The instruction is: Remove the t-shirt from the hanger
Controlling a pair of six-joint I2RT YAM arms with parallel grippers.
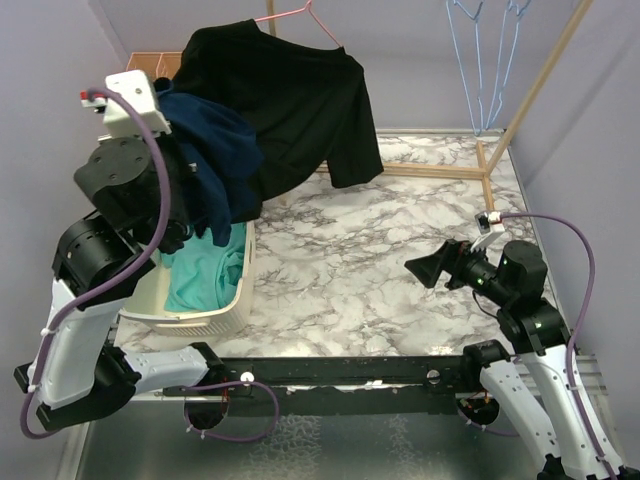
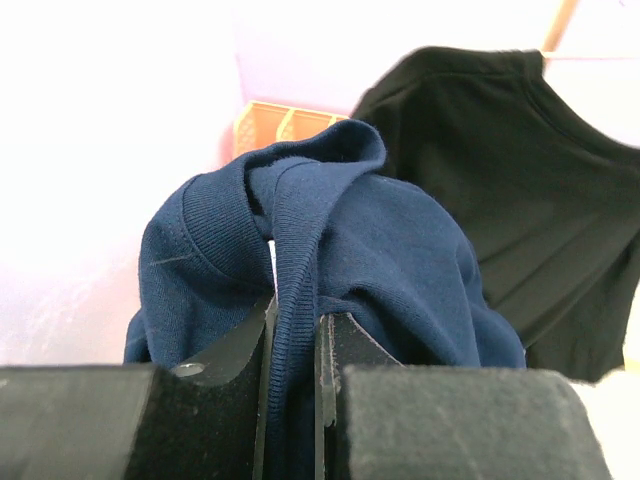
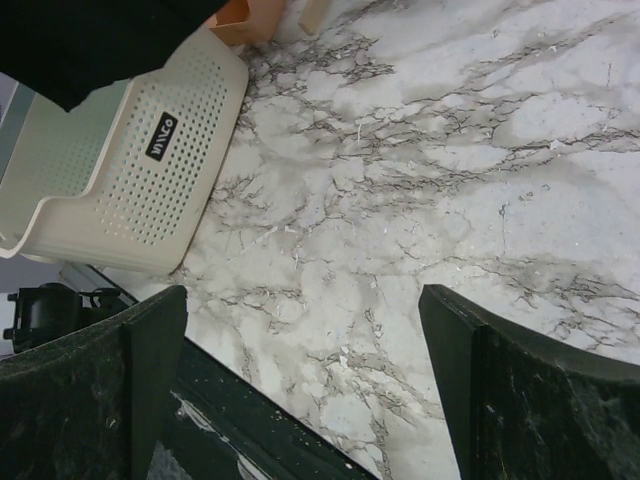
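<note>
My left gripper moves back over the cream laundry basket next and releases the navy blue t-shirt (image 1: 225, 165), since the t-shirt is clear of any hanger.
A black t-shirt (image 1: 290, 100) hangs on a pink hanger (image 1: 312, 18) at the back; it also shows in the left wrist view (image 2: 520, 170). My left gripper (image 1: 172, 118) is raised above the basket and shut on a navy blue t-shirt (image 1: 225, 165). In the left wrist view the jaws (image 2: 293, 340) pinch a ribbed fold of the navy shirt (image 2: 400, 260), which bunches above them. No hanger shows in the navy shirt. My right gripper (image 1: 425, 268) is open and empty, low over the marble table at the right (image 3: 303, 300).
A cream laundry basket (image 1: 235, 300) holding a teal cloth (image 1: 205, 275) stands at the left, below the navy shirt; it shows in the right wrist view (image 3: 130, 190). An orange crate (image 1: 155, 62) is at the back left. Blue hangers (image 1: 485, 60) hang on a wooden frame (image 1: 530, 90) at the back right.
</note>
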